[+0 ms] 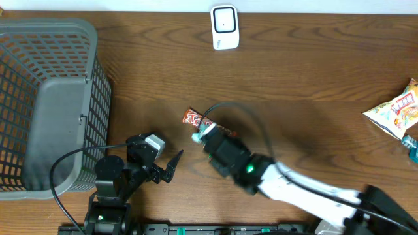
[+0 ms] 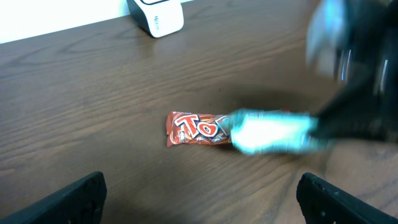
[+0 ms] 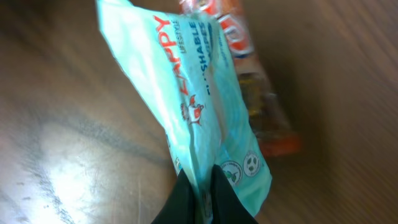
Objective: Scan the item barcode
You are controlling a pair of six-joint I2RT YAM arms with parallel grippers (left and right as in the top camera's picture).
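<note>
I next need to swing my right gripper to the right in the overhead view, turn and lay the teal wipes packet on the open wood beside the candy bar.
My right gripper (image 3: 203, 186) is shut on the lower edge of a teal wipes packet (image 3: 186, 93), which stands up between the black fingers. From overhead, this gripper (image 1: 202, 138) sits mid-table with a sliver of the packet (image 1: 197, 136) showing. Behind the packet, a red-orange candy bar (image 1: 192, 118) lies on the wood; it also shows in the left wrist view as the candy bar (image 2: 196, 127) beside the blurred packet (image 2: 270, 130). A white barcode scanner (image 1: 224, 27) stands at the far edge. My left gripper (image 1: 168, 168) is open and empty, left of the bar.
A grey mesh basket (image 1: 39, 98) fills the left side. A snack bag (image 1: 398, 111) and a teal item (image 1: 411, 147) lie at the right edge. The scanner (image 2: 155, 15) appears beyond the candy bar in the left wrist view.
</note>
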